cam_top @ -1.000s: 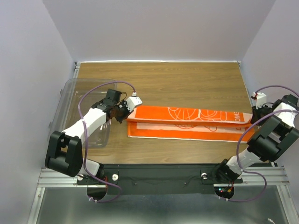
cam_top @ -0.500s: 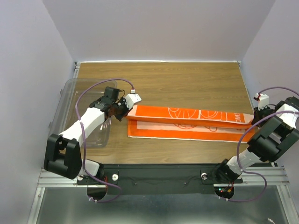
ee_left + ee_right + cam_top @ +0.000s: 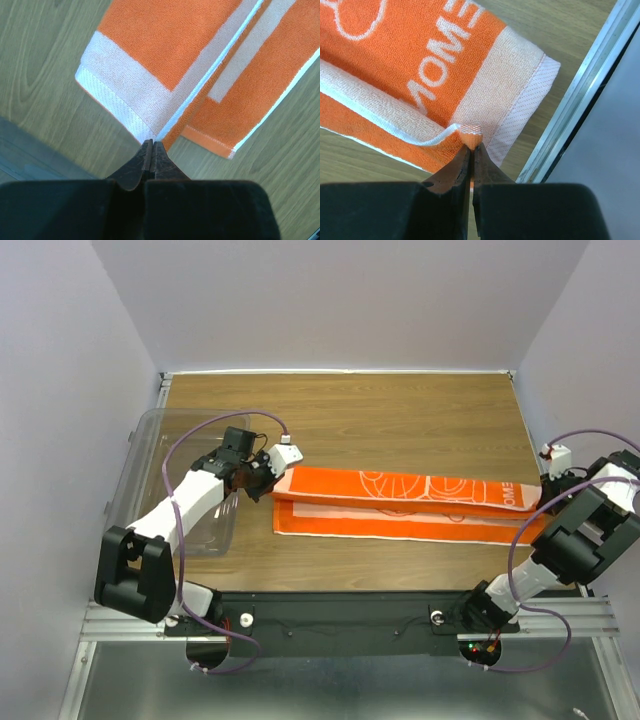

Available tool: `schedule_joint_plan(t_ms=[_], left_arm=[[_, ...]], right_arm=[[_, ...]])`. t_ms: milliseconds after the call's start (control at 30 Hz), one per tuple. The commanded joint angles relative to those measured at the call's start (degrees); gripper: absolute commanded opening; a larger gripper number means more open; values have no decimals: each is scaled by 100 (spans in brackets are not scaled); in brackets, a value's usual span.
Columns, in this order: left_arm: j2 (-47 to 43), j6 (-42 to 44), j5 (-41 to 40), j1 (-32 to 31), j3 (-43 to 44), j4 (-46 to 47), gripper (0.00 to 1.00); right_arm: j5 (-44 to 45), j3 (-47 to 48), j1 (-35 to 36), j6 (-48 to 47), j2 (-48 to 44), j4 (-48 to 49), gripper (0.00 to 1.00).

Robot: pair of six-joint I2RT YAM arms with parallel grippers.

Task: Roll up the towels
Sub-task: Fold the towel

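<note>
My right gripper holds the pinched edge of the towel and will go up, then lower toward the lower layer's bare near strip (image 3: pixel 528 534) (image 3: pixel 432 158) and let go of the edge, since the upper layer leaves that strip uncovered.
The towel (image 3: pixel 400 508) is a long orange cloth with white borders. It lies folded lengthwise across the wooden table, white lettering showing on its upper layer. My left gripper (image 3: pixel 270 480) is at its left end. In the left wrist view the gripper (image 3: pixel 152 143) is shut, with the white hemmed corner of the towel's (image 3: pixel 165 50) upper layer meeting the tips. My right gripper (image 3: pixel 545 498) is at the right end. In the right wrist view it (image 3: pixel 472 147) is shut on a small pinch of the towel's (image 3: pixel 420 50) orange edge beside the white hem.
A clear plastic tub (image 3: pixel 165 475) stands at the table's left side, under my left arm, and its edge (image 3: pixel 30 155) shows in the left wrist view. A metal rail (image 3: pixel 580 100) runs along the table's right edge, close to my right gripper. Pale grey walls enclose the table.
Both grippers have shifted only slightly at the towel's ends, the right one a little toward the near edge. The upper layer moved a little with them. Both stay shut.
</note>
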Motion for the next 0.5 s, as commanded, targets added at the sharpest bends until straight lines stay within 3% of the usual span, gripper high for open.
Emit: schedule_joint_plan(t_ms=[0, 467], left_arm=[[46, 215, 92, -9, -129, -105, 0], [-32, -57, 136, 0, 423, -149, 0]], right_arm=[[128, -113, -68, -241, 46, 22, 1], [-197, 651, -121, 241, 116, -30, 1]])
